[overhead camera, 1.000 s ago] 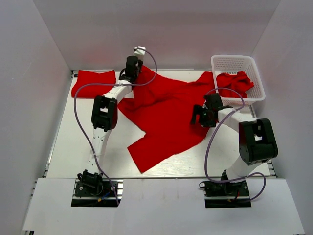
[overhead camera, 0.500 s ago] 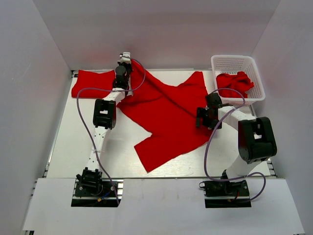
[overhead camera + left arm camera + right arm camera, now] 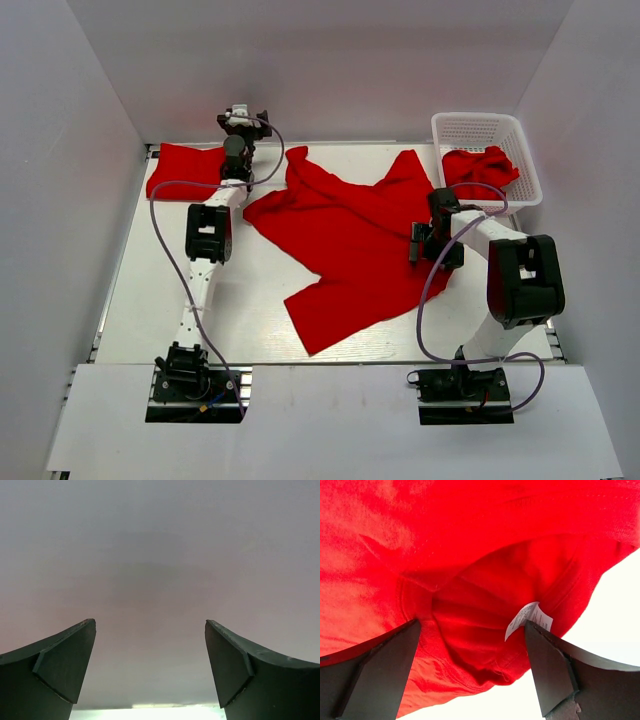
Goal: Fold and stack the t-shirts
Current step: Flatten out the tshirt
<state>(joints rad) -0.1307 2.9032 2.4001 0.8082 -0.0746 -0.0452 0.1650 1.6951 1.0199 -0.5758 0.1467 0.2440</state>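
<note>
My left gripper draws back and tilts down next onto the spread shirt's corner by the folded shirt, since that corner lies below and back from the gripper.
One red t-shirt (image 3: 345,235) lies spread and rumpled across the middle of the table. A folded red t-shirt (image 3: 185,165) rests at the back left, and another (image 3: 480,168) is crumpled in the basket. My left gripper (image 3: 240,113) is up by the back wall, above the gap between the folded and spread shirts. In the left wrist view it (image 3: 150,622) is open and empty, facing bare wall. My right gripper (image 3: 430,252) is open over the spread shirt's right edge. In the right wrist view it (image 3: 472,623) straddles the collar (image 3: 470,630) and white label (image 3: 527,619).
A white mesh basket (image 3: 478,118) stands at the back right corner. Grey walls enclose the table (image 3: 150,290) on three sides. Both arms' cables loop over the near half of the table.
My left gripper opened and let go of the shirt's raised back edge, which dropped flat; the arm swung left toward the wall. My right gripper shifted slightly right over the shirt.
</note>
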